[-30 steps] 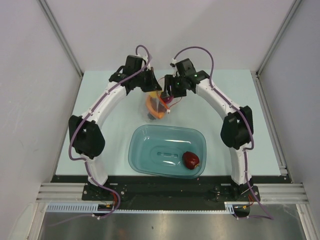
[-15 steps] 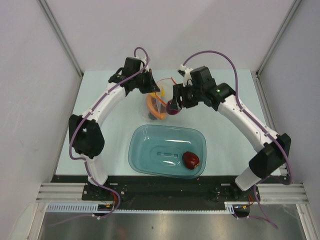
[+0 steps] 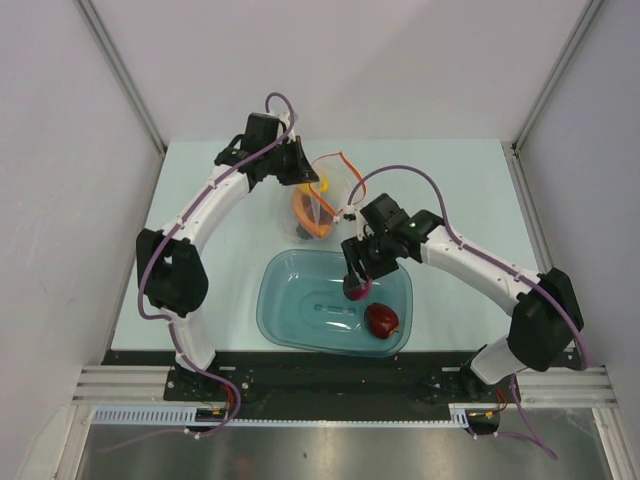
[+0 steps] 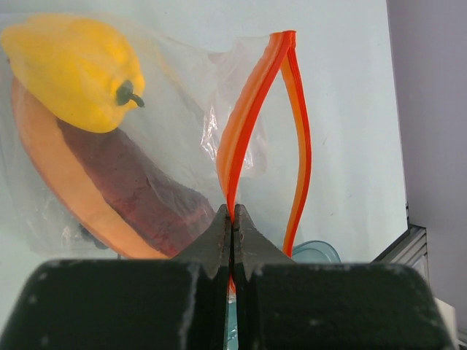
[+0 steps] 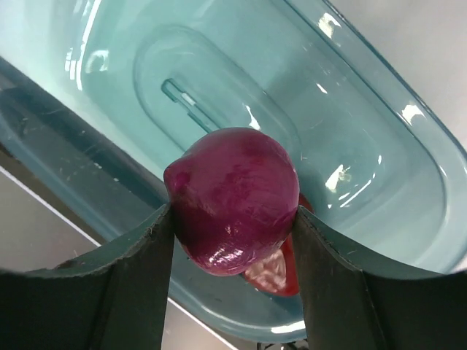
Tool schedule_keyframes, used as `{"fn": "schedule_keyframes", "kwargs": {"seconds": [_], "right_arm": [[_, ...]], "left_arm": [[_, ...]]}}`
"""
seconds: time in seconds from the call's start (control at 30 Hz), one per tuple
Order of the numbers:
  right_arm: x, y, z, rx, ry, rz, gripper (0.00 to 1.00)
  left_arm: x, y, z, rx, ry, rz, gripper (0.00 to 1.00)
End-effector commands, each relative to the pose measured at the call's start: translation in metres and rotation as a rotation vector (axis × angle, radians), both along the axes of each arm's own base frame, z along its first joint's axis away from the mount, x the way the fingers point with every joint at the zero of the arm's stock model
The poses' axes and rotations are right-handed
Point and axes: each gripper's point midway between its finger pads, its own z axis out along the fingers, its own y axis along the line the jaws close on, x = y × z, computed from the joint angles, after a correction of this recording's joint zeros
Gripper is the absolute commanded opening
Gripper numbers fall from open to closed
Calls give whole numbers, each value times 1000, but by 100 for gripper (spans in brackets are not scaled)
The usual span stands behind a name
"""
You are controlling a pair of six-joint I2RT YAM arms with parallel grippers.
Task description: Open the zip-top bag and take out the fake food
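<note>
The pink-purple onion [image 5: 232, 198] hangs above the bare bottom of the tub beside the dark red apple. My right gripper should next move straight down into the teal tub there.
The clear zip-top bag [image 3: 318, 200] stands open at the table's back middle, its orange-red zip strip [image 4: 252, 109] spread apart. My left gripper [image 4: 232, 219] is shut on one side of that strip. Inside the bag are a yellow bell pepper [image 4: 69, 69] and a long orange-and-maroon slice [image 4: 109, 193]. My right gripper [image 5: 232, 240] is shut on the pink-purple onion [image 5: 232, 198] and holds it above the teal tub [image 3: 290, 310]; it also shows in the top view [image 3: 355, 287]. A dark red apple [image 3: 381, 320] lies in the tub's right end.
The teal tub sits at the table's near middle, between the two arm bases. The light green table mat [image 3: 200, 260] is walled in by grey panels on both sides and at the back.
My right gripper has drawn the onion out of the bag and swung it towards the near side, over the tub. The left gripper has kept its hold on the zip strip.
</note>
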Motion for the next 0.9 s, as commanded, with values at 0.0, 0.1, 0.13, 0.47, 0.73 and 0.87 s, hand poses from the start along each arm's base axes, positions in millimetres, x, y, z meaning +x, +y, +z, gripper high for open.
{"fn": "schedule_keyframes", "kwargs": {"seconds": [0.0,0.1,0.13,0.47,0.73,0.87], "right_arm": [[2,7,-22,-20,25,34,33],[5,10,-39,-48,38,41,39],[6,10,-42,-55,39,40,40],[5,10,-71,-129,60,74,51],[6,-2,-79,-195,52,64,80],[9,-4,-66,-184,13,57,85]], "left_arm": [[-2,3,28,-30,-74,-12,0],[-3,5,26,-27,-69,-10,0],[-3,5,27,-27,-73,-9,0],[-2,4,26,-36,-68,-6,0],[-2,5,23,-29,-65,-6,0],[-1,6,22,-27,-63,-4,0]]}}
